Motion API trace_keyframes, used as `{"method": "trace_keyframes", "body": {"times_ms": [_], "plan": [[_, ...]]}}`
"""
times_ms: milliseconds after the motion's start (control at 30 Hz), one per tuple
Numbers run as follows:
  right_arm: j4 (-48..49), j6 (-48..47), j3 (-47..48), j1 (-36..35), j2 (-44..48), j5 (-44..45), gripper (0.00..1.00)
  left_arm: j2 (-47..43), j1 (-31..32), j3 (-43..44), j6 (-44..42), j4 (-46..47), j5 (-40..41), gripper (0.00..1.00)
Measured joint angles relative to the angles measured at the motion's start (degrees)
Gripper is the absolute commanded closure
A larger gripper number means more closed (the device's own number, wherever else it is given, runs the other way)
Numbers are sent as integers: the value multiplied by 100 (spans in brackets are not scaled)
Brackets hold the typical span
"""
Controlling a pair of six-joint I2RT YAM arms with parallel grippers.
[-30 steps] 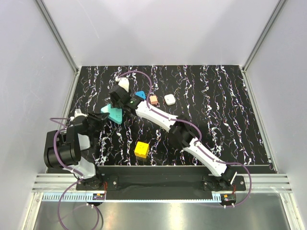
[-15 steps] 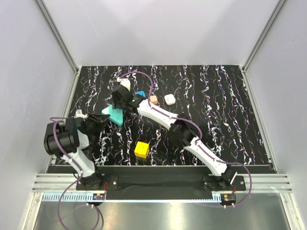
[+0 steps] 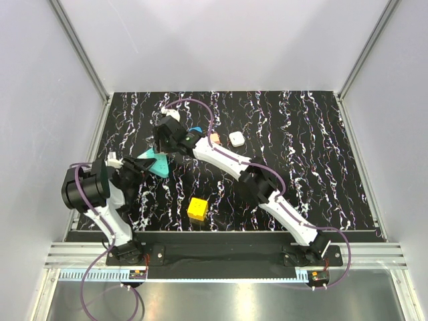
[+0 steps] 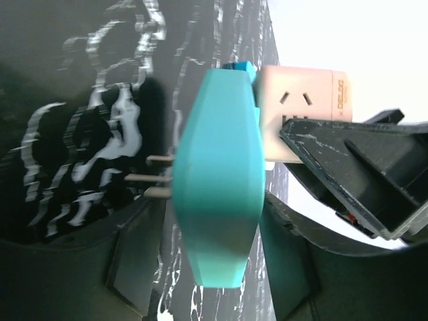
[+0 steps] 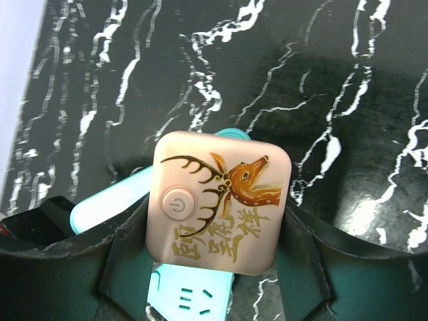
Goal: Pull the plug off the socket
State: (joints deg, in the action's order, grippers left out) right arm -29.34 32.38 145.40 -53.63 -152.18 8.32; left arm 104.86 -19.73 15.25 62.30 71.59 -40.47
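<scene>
I should next move my right gripper past the white rounded block, then down to release the plug on clear mat to the block's right in the top view.
The tan plug [image 5: 221, 200], with an orange deer mark and a power button on top, sits against the teal socket [image 5: 107, 204]. My right gripper [image 5: 217, 267] is shut on the plug, one finger on each side. In the left wrist view the socket [image 4: 217, 174] stands on edge between my fingers, metal prongs pointing left, and the plug [image 4: 301, 107] touches its right face. My left gripper [image 4: 214, 267] is shut on the socket. In the top view the socket [image 3: 155, 162] lies between the left gripper [image 3: 142, 166] and the right gripper [image 3: 166, 144], which hides the plug.
A small blue block [image 3: 196, 131], a salmon block [image 3: 215, 138] and a white rounded block [image 3: 235, 138] lie just right of the grippers. A yellow cube [image 3: 197, 208] sits nearer the front. The black marbled mat [image 3: 301, 167] is walled by white panels.
The left arm has turned and drawn the socket slightly left and toward the front. The right gripper has stayed over the plug, shifting a little.
</scene>
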Motion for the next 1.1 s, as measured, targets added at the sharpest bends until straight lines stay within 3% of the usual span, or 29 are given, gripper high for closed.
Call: {"method": "trace_keyframes", "body": {"times_ms": [200, 333, 367, 667, 933, 1100], "plan": [[55, 146, -116, 2, 146, -153, 100, -358, 168, 0, -264, -267, 63, 60], [173, 348, -267, 15, 149, -227, 100, -476, 181, 0, -367, -433, 157, 83], [195, 376, -302, 17, 149, -243, 100, -501, 190, -7, -398, -514, 188, 99], [334, 605, -741, 46, 280, -339, 100, -848, 289, -85, -426, -1292, 487, 100], [1207, 977, -2564, 223, 1405, -168, 100, -1390, 785, 188, -509, -2074, 651, 100], [1497, 992, -2835, 313, 1707, -170, 100, -1499, 863, 339, -511, -1939, 625, 100]]}}
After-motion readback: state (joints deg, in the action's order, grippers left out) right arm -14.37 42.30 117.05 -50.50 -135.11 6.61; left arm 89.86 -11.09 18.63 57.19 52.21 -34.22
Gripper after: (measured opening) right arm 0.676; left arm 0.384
